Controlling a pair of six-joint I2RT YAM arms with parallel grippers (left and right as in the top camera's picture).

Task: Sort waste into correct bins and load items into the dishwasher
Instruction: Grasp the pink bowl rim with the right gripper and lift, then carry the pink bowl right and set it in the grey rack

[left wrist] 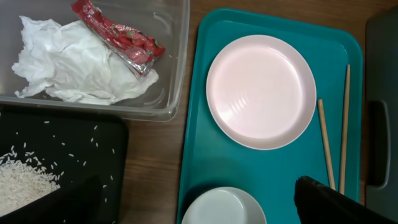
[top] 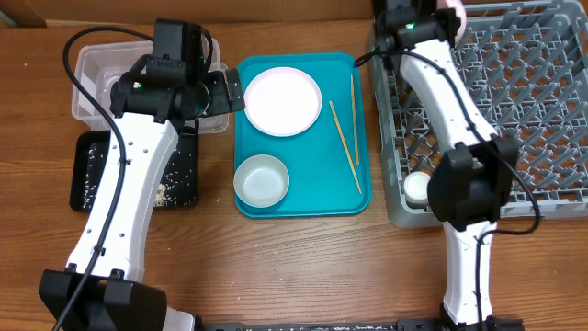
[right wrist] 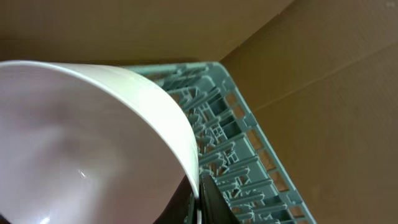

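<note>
The pale bowl is still above the rack. I will next lower my right gripper toward the teal tray's side, then tilt the bowl into the rack's far corner (right wrist: 206, 112).
In the left wrist view the crumpled white tissue (left wrist: 74, 65) and red wrapper (left wrist: 118, 37) lie in the clear tub (left wrist: 177, 74). Rice (left wrist: 22, 180) lies in the black tray (left wrist: 74, 137). On the teal tray are the pink plate (top: 283, 99), a grey-blue bowl (top: 261, 179) and two chopsticks (top: 345, 145). My left gripper (left wrist: 198, 186) is open and empty by the teal tray's left edge, near the plate. My right gripper (right wrist: 208, 199) is shut on the rim of a pale bowl (right wrist: 87, 143), held above the far corner of the grey dish rack (top: 542, 101). A small white cup (top: 418, 188) sits in the rack.
The teal tray (top: 312, 198) lies between the tub (top: 92, 69) and the rack. The black tray (top: 92, 175) lies in front of the tub. A cardboard wall (right wrist: 323, 81) stands behind the rack. My right arm (top: 459, 119) stretches over the rack's left side.
</note>
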